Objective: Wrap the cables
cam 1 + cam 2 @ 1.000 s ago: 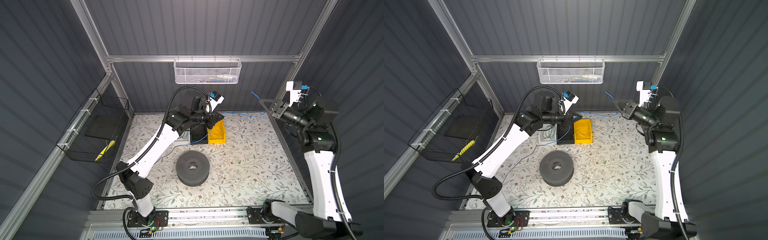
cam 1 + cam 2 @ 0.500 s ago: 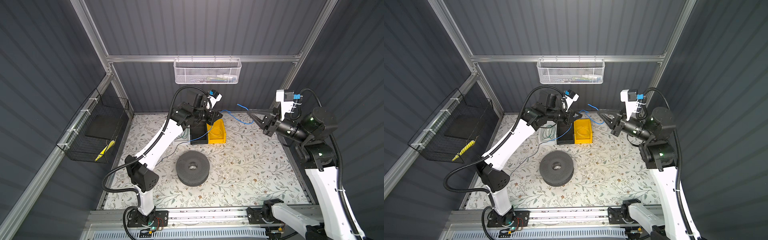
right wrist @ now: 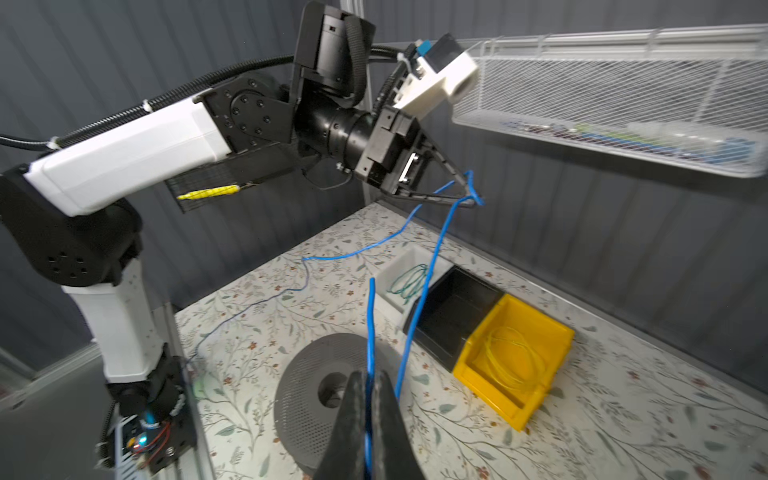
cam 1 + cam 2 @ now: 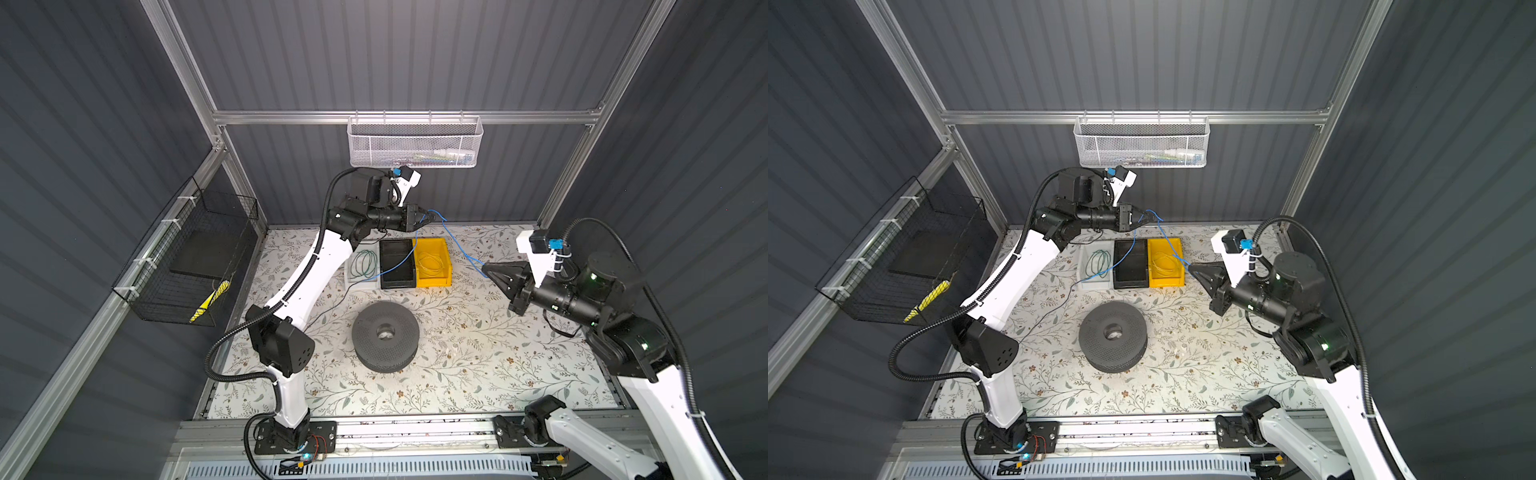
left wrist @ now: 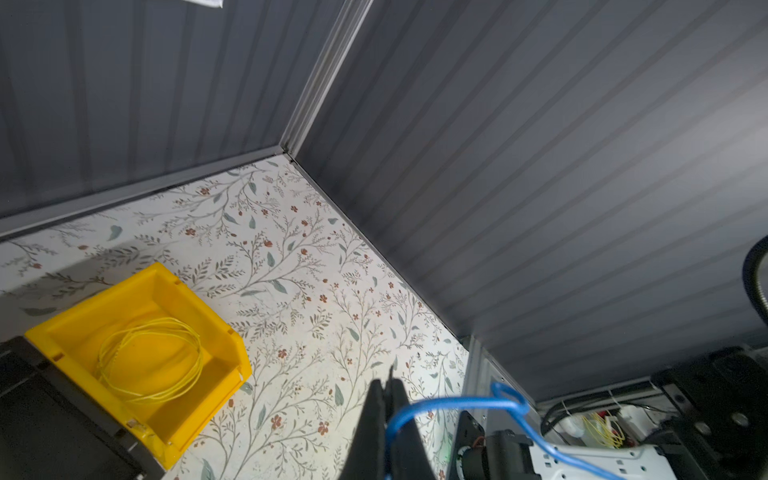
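Observation:
I will swing my right gripper outward, away from the yellow bin and toward the far table corner, because the cable between my grippers is still slack and bent. Then I will let go of the cable point(image 4: 457, 245).
The cable point(image 4: 457, 245) is a thin bright-blue wire. In both top views it hangs in the air between my two grippers. My left gripper point(image 4: 424, 218) point(image 4: 1144, 218) is high at the back, above the bins, and shut on the cable, which bends in a small loop point(image 5: 457, 403) beside the fingertips point(image 5: 388, 382). My right gripper point(image 4: 484, 267) point(image 4: 1190, 266) is lower, just right of the yellow bin, and shut on the cable near its end point(image 3: 370, 332). A second strand point(image 3: 353, 253) drops from the left gripper point(image 3: 471, 195) across the black bin and trails over the table.
A white tray point(image 4: 351, 280) with a green wire coil, a black bin point(image 4: 397, 284) and a yellow bin point(image 4: 432, 284) with a yellow coil stand side by side at the back. A dark perforated disc point(image 4: 370, 345) lies mid-table. Mesh baskets hang on the back wall point(image 4: 413, 143) and the left wall point(image 4: 187, 257).
My right gripper has come down and leftward toward the yellow bin, still holding the cable. The span between the grippers is shorter. The left gripper has moved slightly toward the back.

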Motion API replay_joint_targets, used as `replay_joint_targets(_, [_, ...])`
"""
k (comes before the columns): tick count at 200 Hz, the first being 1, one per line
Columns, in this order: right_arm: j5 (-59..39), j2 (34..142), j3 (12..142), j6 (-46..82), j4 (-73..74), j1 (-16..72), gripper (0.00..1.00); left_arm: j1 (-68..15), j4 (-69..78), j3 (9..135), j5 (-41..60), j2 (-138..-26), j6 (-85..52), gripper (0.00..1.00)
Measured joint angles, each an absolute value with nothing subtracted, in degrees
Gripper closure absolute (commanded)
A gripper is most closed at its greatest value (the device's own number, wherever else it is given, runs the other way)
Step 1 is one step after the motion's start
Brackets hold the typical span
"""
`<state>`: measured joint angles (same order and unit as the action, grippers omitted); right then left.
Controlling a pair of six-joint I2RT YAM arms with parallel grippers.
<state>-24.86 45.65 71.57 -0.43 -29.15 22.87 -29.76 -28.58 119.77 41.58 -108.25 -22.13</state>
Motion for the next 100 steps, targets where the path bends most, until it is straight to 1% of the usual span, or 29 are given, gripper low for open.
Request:
replay_joint_targets(39, [-11.79, 38.72, 67.61, -3.55, -24.6, 23.42, 1.0, -29.8, -26.83, 119.52, 45.36, -108.22, -22.98, 1.0])
replay_joint_targets(67, [-4.4, 34.0, 60.93, -5.65, -18.33, 23.79, 1.0, -29.8, -24.73, 118.63, 47.55, -107.63, -23.83, 1.0])
replay_joint_targets(100, [3.31, 33.28, 59.24, -6.31, -14.09, 24.08, 1.0, -29.67, -22.04, 116.42, 50.04, -106.37, -23.88, 1.0])
